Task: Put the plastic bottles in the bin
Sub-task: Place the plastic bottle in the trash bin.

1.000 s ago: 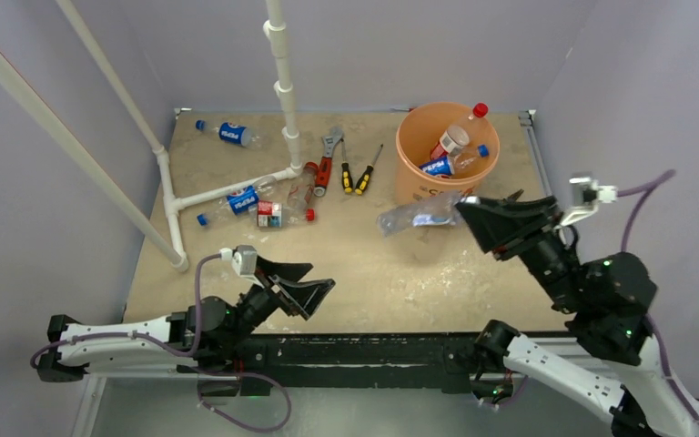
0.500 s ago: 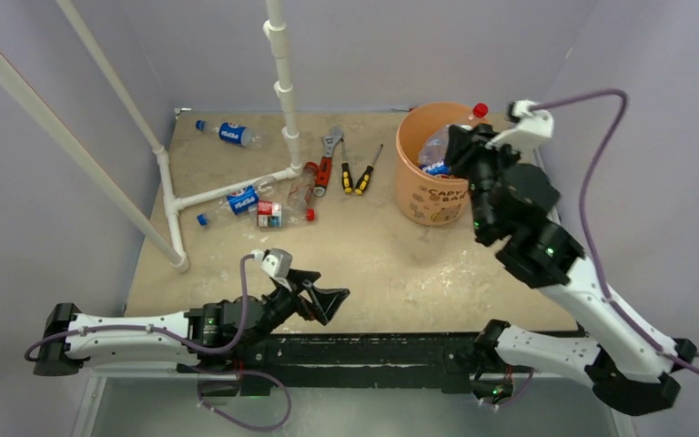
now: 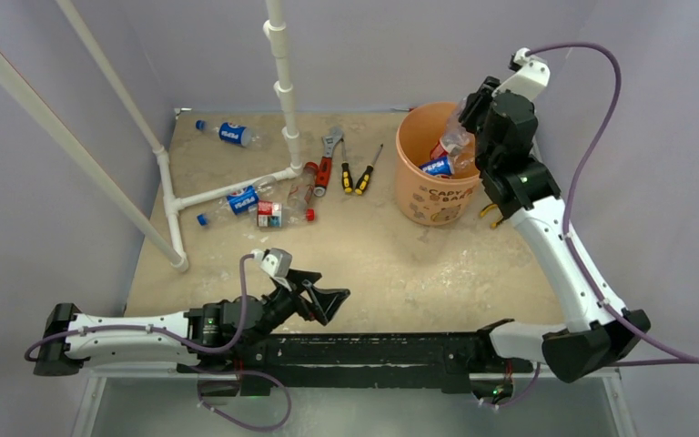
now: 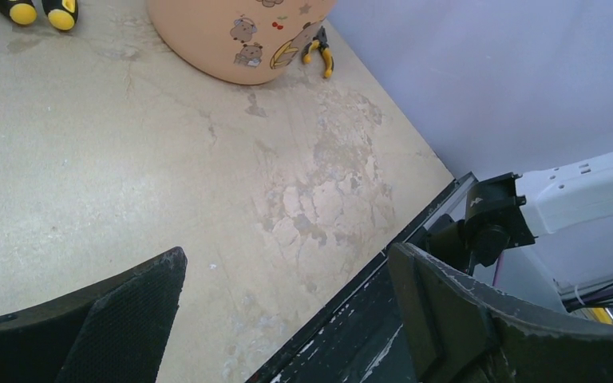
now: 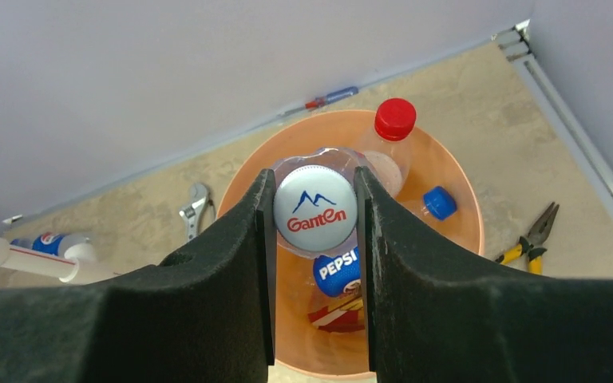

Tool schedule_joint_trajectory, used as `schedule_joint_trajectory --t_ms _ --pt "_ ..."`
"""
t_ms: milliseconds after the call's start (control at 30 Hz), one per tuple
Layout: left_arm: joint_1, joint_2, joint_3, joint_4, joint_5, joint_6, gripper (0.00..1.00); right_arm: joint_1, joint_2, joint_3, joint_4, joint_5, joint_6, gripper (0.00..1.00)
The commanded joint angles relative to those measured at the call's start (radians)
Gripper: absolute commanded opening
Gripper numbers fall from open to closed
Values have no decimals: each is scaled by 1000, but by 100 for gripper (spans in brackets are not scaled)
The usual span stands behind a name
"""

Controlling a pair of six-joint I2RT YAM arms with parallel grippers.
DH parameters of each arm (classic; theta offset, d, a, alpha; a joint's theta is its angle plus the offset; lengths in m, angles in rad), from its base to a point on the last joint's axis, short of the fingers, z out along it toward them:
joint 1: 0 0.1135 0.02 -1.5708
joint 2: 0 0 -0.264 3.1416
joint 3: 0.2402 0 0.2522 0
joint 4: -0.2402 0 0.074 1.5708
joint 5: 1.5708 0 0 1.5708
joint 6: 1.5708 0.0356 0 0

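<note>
Next, my right gripper moves down, to its left in the top view and releases the bottle's white cap, since the bin's clear side [image 3: 415,142] [image 5: 292,309] is there.
My right gripper [image 3: 470,111] [image 5: 314,174] is shut on a clear plastic bottle with a white Ganten cap [image 5: 314,209] and holds it over the open orange bin [image 3: 416,189] [image 5: 469,231]. In the bin lie a blue-capped Pepsi bottle [image 5: 337,273] [image 3: 437,167] and a red-capped bottle [image 5: 393,120]. On the table lie a Pepsi bottle [image 3: 229,133] at the far left, another Pepsi bottle [image 3: 239,199] and a red-labelled bottle [image 3: 278,214] by the pipe frame. My left gripper [image 3: 323,300] [image 4: 286,254] is open and empty near the table's front edge.
A white pipe frame [image 3: 282,82] stands at the back left. A red-handled wrench [image 3: 326,155] and two yellow-black screwdrivers [image 3: 360,173] lie left of the bin. Yellow-handled pliers [image 3: 490,211] [image 5: 531,235] lie right of the bin, whose side also shows in the left wrist view [image 4: 215,40].
My right arm has carried the clear bottle from beside the bin over to above its opening. My left arm moved slightly down, then stopped.
</note>
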Motion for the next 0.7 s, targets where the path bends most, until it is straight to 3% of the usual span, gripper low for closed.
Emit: schedule_joint_trajectory --t_ms 0,667 --pt "-1 -15 17 24 15 -13 98 -51 34 8 13 -106 60 0" --pt "-1 -8 13 27 25 -30 97 -120 99 -178 59 -333 156 0"
